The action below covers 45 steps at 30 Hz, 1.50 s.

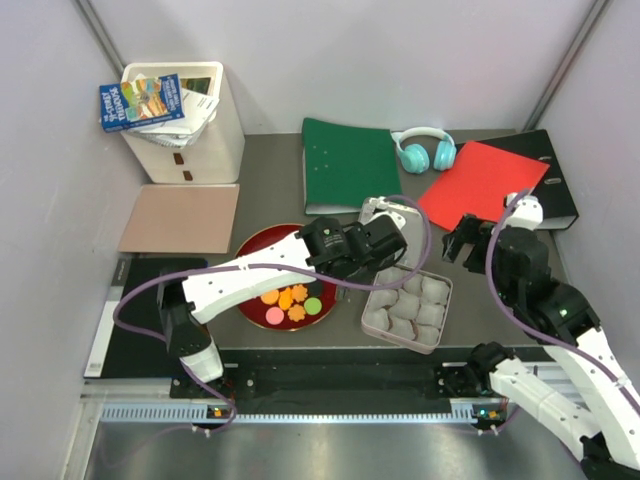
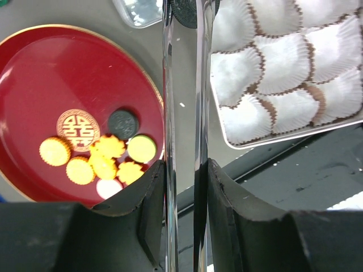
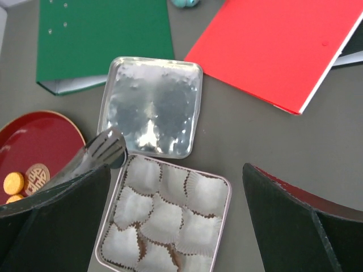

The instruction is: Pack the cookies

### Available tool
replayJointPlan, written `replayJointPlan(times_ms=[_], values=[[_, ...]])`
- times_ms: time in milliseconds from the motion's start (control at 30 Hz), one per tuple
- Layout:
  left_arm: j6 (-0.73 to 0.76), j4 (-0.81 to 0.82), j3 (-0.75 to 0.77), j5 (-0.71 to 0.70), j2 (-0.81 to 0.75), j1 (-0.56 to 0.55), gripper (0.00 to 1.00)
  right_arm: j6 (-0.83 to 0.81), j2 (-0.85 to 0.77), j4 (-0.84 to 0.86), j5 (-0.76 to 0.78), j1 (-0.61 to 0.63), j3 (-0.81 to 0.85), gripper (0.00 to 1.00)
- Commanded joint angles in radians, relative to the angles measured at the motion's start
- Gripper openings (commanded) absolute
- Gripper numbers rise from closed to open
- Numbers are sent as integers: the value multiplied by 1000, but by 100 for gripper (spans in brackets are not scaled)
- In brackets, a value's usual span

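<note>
The dark cookie (image 2: 185,11) is hanging beside the tin, so next my left gripper needs to move and lower over the empty far cup on the plate's side (image 2: 232,28) and release the tongs.
The cookies (image 1: 291,301) lie on a red plate (image 1: 262,248): in the left wrist view I see orange rounds and flower shapes (image 2: 103,163), a black one (image 2: 123,123), a green one (image 2: 141,148) and a pink one (image 2: 109,187). My left gripper (image 2: 185,165) is shut on metal tongs (image 2: 168,85), whose tips hold a dark round cookie (image 2: 185,11) near the far left corner of the tin (image 1: 441,320). The tin's white paper cups (image 3: 164,218) look empty. My right gripper (image 3: 176,170) is open above the tin.
The tin's silver lid (image 3: 150,107) lies just beyond the tin. A green binder (image 1: 348,165), teal headphones (image 1: 426,150), a red folder (image 1: 482,182) and a black binder (image 1: 557,190) are at the back. A white bin (image 1: 190,125) with books and a brown mat (image 1: 180,218) stand left.
</note>
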Motion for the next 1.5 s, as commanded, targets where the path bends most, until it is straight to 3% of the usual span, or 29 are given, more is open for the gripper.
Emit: replayJointPlan(times_ms=[0,800,1200,1467], values=[[15,72,42,32,10,-15,27,40,-43,-21,68,-7,-10,99],[21,76,-16,49,16,-23,29,33,-69,-40,58,-7,-56,99],[8,73,-25,0,-10,-23,57,37,-51,-23,33,-7,-53,99],[-33,6,39,-125,-42,-23,59,30,-46,-6,19,-7,-53,99]])
